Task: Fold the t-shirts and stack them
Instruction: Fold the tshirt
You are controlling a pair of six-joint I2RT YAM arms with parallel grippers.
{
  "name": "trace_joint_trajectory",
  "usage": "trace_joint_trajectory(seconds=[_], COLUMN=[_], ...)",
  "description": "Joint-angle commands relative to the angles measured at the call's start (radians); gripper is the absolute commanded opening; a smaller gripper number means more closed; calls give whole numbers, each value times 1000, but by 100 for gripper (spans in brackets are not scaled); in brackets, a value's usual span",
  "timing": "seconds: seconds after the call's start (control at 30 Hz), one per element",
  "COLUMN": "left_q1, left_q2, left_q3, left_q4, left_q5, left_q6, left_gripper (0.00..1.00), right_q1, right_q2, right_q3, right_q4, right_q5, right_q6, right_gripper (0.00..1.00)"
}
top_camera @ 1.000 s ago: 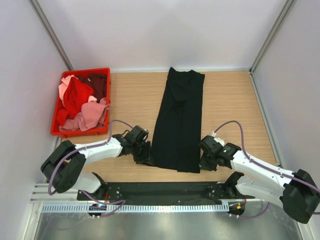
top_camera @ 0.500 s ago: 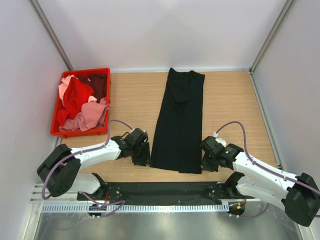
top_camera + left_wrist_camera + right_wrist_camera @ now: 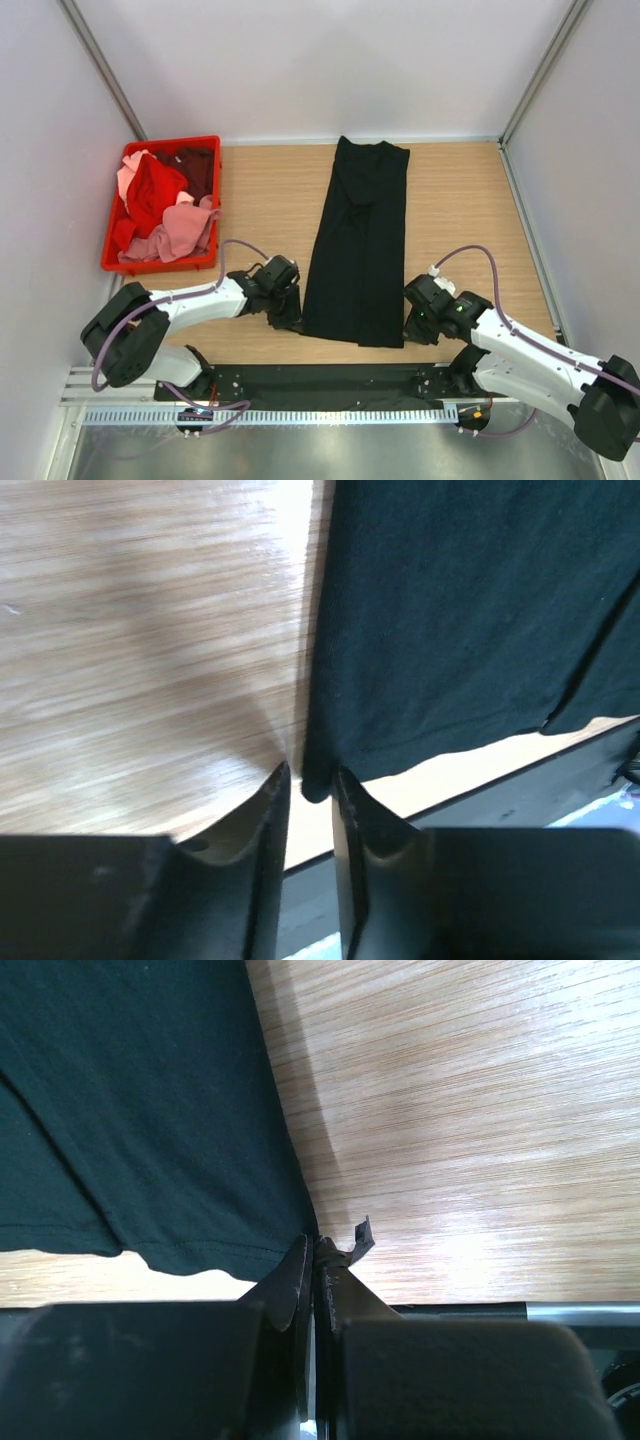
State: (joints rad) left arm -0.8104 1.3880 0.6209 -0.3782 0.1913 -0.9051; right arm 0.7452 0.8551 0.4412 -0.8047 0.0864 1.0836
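Next, my right gripper moves up, outward and down onto the t-shirt's far half and releases the hem corner, since the folded t-shirt stretches long to the table's near edge.
A plain black t-shirt, folded lengthwise into a long strip, lies flat from the back of the table to its near edge. My left gripper is at the strip's near left corner. In the left wrist view the jaws stand narrow with the bunched black corner pinched between the tips. My right gripper is at the near right corner. In the right wrist view it is shut on the hem corner, and a small flap of black tape on the fingertip sticks out beside it.
A red plastic crate stands at the left, holding red, pink and dark maroon shirts in a heap. The table's near edge and a black base plate lie just in front of both grippers. White walls enclose the table.
My left gripper drew slightly left, then came back onto the shirt's near left corner. My right gripper slid a little toward the near edge at the right corner. The shirt has barely shifted.
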Motion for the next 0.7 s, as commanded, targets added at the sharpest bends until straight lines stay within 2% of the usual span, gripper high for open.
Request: trace_joint_trajectory(seconds=[0.0,0.07,0.1,0.33,0.67], left_q1=[-7,-6,-9,-45,-102], left_q2=[42,40,37,-46,-93], left_q3=[-15,-16,-18,-35,-26], left_q4=[24,25,24,-8,-36], left_q5=[-6,5,7,-1,-26], left_q6=[2,-6,-9,-81,-144], left_gripper=[21,10,1,0,1], right_q1=[6,6,8,6,8], right_q2=[-22,-34,-39,-96,-143], right_q3=[-1,7,8,45,42], right_q4=[-30,-36,-37,-134,-145], right_q5=[4,4,3,15,4], right_q6=[13,9,3,2,-7], right_gripper=[3,3,3,1,1])
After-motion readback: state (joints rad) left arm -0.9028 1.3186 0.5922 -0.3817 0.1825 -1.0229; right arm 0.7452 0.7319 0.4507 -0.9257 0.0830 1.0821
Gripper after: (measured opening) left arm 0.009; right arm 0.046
